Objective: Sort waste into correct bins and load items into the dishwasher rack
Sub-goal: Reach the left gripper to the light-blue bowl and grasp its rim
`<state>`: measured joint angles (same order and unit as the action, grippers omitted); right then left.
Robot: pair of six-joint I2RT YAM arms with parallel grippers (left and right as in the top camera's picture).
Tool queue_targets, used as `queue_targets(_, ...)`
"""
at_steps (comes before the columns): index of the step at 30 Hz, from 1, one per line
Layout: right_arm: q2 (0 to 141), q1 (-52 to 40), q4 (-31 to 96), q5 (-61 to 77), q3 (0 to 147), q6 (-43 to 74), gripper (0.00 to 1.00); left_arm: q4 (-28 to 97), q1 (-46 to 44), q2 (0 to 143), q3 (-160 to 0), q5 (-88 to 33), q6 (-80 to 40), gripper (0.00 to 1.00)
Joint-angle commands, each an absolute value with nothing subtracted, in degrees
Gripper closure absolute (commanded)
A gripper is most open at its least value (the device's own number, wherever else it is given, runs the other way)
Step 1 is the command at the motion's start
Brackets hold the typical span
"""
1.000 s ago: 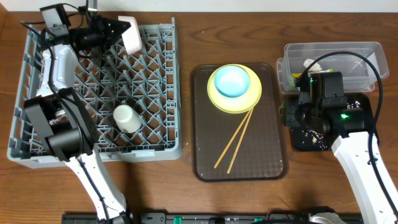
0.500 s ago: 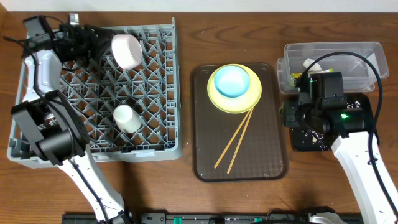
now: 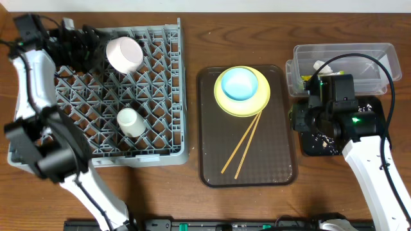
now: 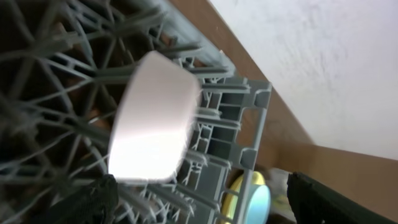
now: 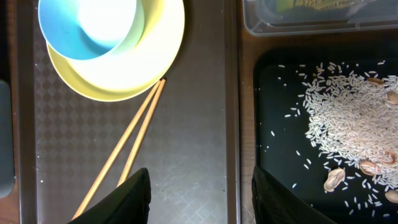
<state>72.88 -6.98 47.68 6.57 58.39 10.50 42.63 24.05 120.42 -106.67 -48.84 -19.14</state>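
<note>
Next, my left gripper rises off the rack, then comes down onto the light blue bowl's tub-side rim, because the bowl sits on the plate.
A pinkish-white bowl lies on its side among the pegs at the far end of the grey rack. My left gripper stands open just left of it, holding nothing. A white cup sits mid-rack. The light blue bowl rests on the yellow plate, with two chopsticks beside them. My right gripper hangs open and empty over the edge between the serving tray and the black tray, which holds rice.
The brown serving tray carries the plate, bowl and chopsticks. A clear tub at the far right holds a wrapper and a white tissue. Peanut shells lie among the rice.
My left gripper has opened and drawn back to the left, letting go of the pinkish-white bowl, which now rests in the rack. The right arm has not moved.
</note>
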Motion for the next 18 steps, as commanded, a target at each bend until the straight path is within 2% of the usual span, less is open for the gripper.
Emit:
queue_targets(1, 72.1, -5.5, 47.6, 6.2, 59.1, 11.3, 0.49, 45.7, 20.8, 110.8, -106.9, -37.2, -13.4, 0.11)
queue_targets(8, 72.1, -4.8, 48.2, 2.9, 59.1, 17.2, 0.49, 50.6, 8.7, 106.2, -106.9, -29.9, -10.6, 0.10)
queue_targets(18, 72.1, 1.0, 52.4, -0.2, 59.1, 19.9, 0.46, 53.6, -19.5, 109.7, -106.7, -9.3, -5.5, 0.09)
